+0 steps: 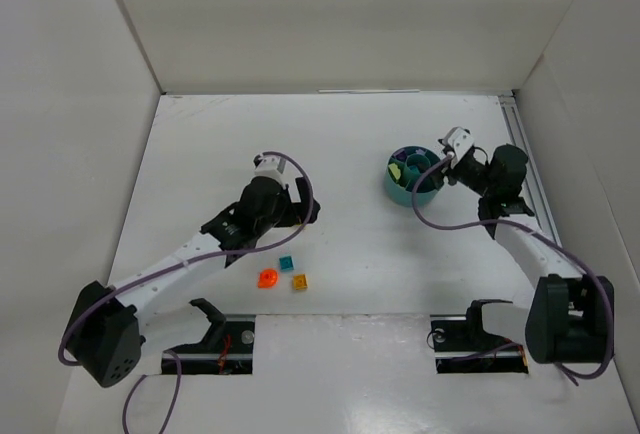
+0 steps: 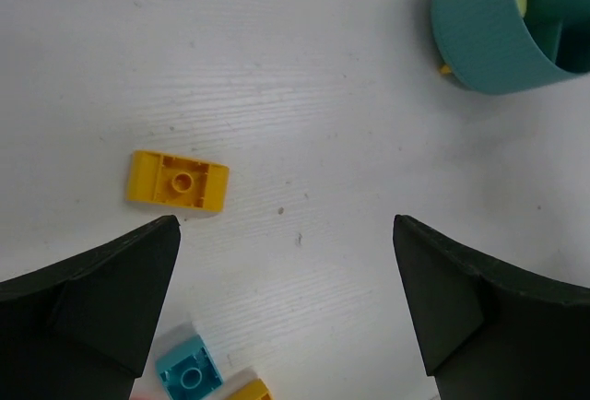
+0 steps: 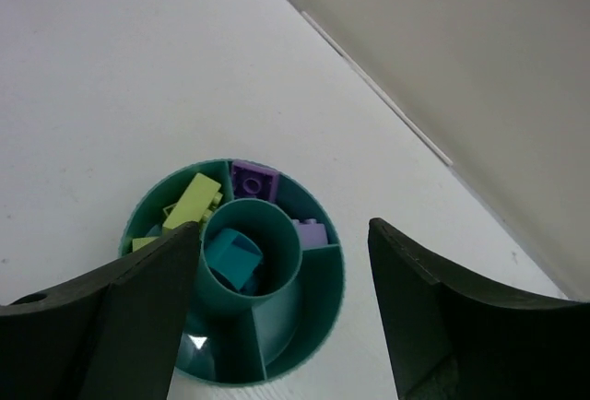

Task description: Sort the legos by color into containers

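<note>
The yellow brick (image 2: 176, 180) lies ahead of one finger, so my left gripper lowers toward it next and turns until its fingers straddle it.
The teal cup (image 1: 404, 190) with inner dividers stands at the back right. My right gripper (image 1: 432, 174) hovers open and empty right over it (image 3: 283, 227). In the right wrist view the cup (image 3: 318, 308) holds a teal brick (image 3: 232, 260) in its centre tube, two purple bricks (image 3: 253, 180) in one section and pale green bricks (image 3: 192, 202) in another. My left gripper (image 1: 305, 212) is open and empty above the table (image 2: 284, 225). A yellow brick (image 2: 176, 180) lies just ahead of its left finger. A teal brick (image 1: 286, 263), a round orange piece (image 1: 267, 278) and a yellow-orange brick (image 1: 299, 281) lie near the front.
White walls enclose the table on the left, back and right. The cup also shows at the top right of the left wrist view (image 2: 489, 41), with a small yellow bit (image 2: 444, 69) at its foot. The arm bases sit at the near edge.
</note>
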`<state>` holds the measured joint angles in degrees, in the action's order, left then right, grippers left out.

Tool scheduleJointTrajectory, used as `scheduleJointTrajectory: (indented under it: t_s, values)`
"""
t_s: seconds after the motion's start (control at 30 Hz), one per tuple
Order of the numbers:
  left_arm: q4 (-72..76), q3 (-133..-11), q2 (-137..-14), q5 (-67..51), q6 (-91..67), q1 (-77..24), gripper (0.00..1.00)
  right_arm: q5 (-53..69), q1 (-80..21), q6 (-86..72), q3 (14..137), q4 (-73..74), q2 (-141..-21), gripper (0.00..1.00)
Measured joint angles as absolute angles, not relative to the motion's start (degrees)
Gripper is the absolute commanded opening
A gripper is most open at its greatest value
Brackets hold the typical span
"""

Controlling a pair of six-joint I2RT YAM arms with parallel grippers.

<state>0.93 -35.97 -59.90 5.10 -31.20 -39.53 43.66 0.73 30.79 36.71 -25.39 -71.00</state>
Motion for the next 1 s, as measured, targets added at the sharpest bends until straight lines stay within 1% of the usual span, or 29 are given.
scheduleJointTrajectory:
  t_s: [0.03,0.07,0.13,0.17,0.27,0.33,0.5,0.63,0.93,1.0]
  values:
    - [0.1,-37.0,-61.2,5.2,-31.8,-38.6,1.0,41.8,0.7,30.8,36.9,-23.5,-69.2,0.81]
    - [-0.4,-38.1,-62.6,5.4,-32.4,-37.5,1.0,39.9,0.7,30.7,37.2,-21.5,-67.5,0.85]
    - [-1.5,-39.9,-65.8,5.7,-33.7,-35.2,0.97,33.2,0.7,30.3,37.7,-16.8,-63.4,0.9]
    - [-2.2,-41.0,-67.6,5.8,-34.4,-34.1,0.97,29.8,0.7,30.1,37.9,-14.6,-61.3,1.0]
    - [-4.0,-44.4,-73.8,6.0,-36.4,-31.9,0.94,21.4,0.7,29.5,37.8,-8.6,-55.7,1.0]
    - [-4.8,-46.4,-77.4,6.0,-37.1,-31.6,0.9,17.0,0.7,29.3,37.4,-5.6,-52.8,1.0]
    - [-8.8,-50.3,-84.2,7.3,-39.5,-31.5,0.91,8.7,0.7,27.2,36.6,0.5,-50.2,1.0]
    - [-13.6,-53.1,-87.7,9.1,-42.7,-31.5,0.94,4.1,0.7,26.0,36.5,4.0,-50.4,1.0]
    - [-16.1,-53.5,-90.1,6.8,-49.5,-31.4,0.94,-1.0,0.6,24.8,36.5,6.8,-50.6,1.0]
    - [-16.0,-53.7,-91.9,6.1,-50.9,-31.4,0.93,-1.3,0.6,24.6,36.5,7.1,-50.6,1.0]
